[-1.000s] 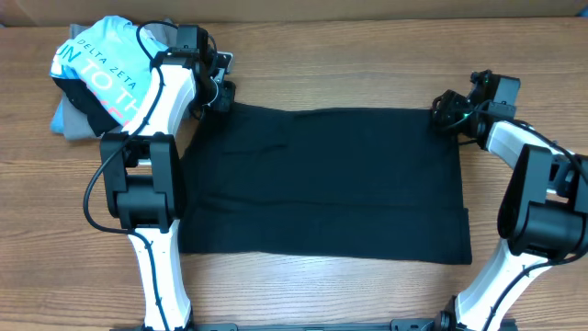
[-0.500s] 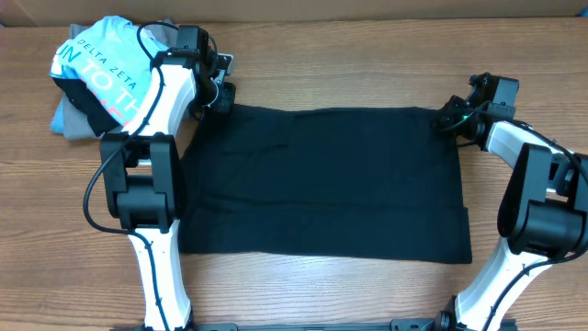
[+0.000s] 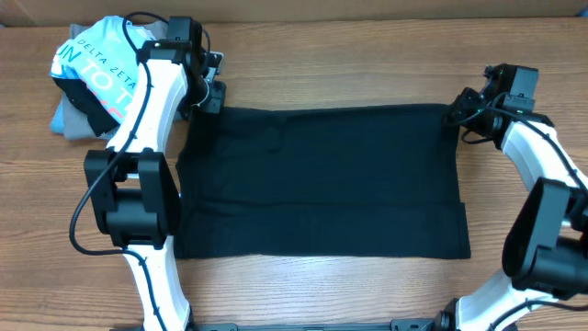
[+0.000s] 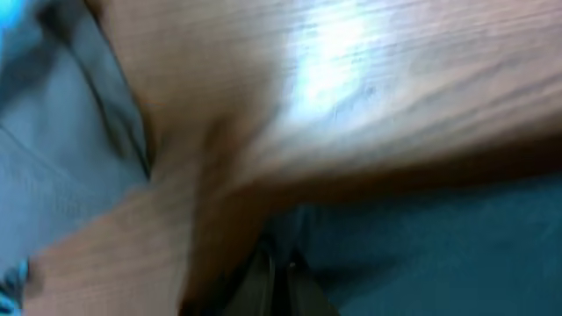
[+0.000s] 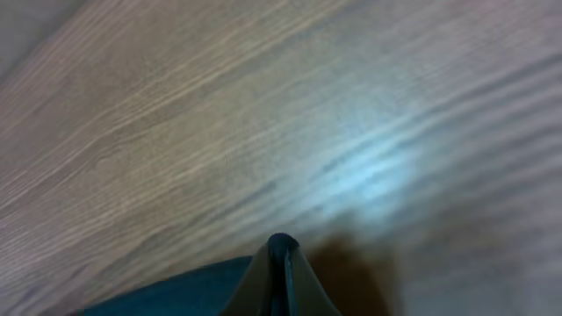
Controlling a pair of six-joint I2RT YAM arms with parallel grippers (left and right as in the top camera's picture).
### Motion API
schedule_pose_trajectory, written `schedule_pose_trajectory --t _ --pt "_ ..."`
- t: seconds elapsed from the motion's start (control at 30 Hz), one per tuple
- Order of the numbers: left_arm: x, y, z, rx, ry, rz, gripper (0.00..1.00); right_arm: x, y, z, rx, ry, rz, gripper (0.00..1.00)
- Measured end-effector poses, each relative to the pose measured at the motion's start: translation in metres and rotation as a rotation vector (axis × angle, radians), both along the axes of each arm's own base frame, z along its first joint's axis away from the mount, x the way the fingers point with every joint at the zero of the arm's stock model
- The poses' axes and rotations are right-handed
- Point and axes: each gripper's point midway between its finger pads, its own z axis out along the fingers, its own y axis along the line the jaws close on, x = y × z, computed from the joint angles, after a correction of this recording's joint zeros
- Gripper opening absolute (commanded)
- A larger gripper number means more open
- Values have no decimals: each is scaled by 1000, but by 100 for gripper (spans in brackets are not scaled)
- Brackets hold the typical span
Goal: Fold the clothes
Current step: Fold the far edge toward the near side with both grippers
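The garment's held corner will next move back with my right gripper, which will let go of it over the garment's near strip (image 3: 449, 213), because that strip is back from the gripper.
The clothes (image 3: 322, 179), a plain black garment, lie spread flat across the middle of the wooden table (image 3: 331, 55). My left gripper (image 3: 204, 99) is shut on the garment's far left corner. In the blurred left wrist view the fingers (image 4: 283, 276) are pressed together, with dark cloth (image 4: 439, 237) running off to their right. My right gripper (image 3: 457, 115) is shut on the far right corner. The right wrist view shows its gripper (image 5: 279, 254) closed with black cloth (image 5: 176, 294) trailing from it to the lower left.
A light blue shirt printed "DELTA ZETA" (image 3: 92, 64) is heaped at the far left corner, on top of a grey garment (image 3: 62, 119) that also shows in the left wrist view (image 4: 61, 158). Both arm bases stand at the near edge.
The right gripper has shut on the far right corner and shifted right. The left arm has moved slightly up and left. The garment's far edge is now drawn tauter between the two grippers.
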Motion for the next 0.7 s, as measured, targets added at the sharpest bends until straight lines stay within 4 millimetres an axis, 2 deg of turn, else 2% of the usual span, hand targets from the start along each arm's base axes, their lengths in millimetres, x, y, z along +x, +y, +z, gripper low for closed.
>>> schedule_pose_trajectory --t 0.23,0.5,0.7 --pt "-40 5 -4 22 165 9 4 -36 2 -6 17 148 -41 4" --pt "-78 5 -1 19 316 19 4 -86 -1 30 37 231 -80 4" --pt "-100 4 18 12 372 4 4 -121 6 28 68 355 -94 4"
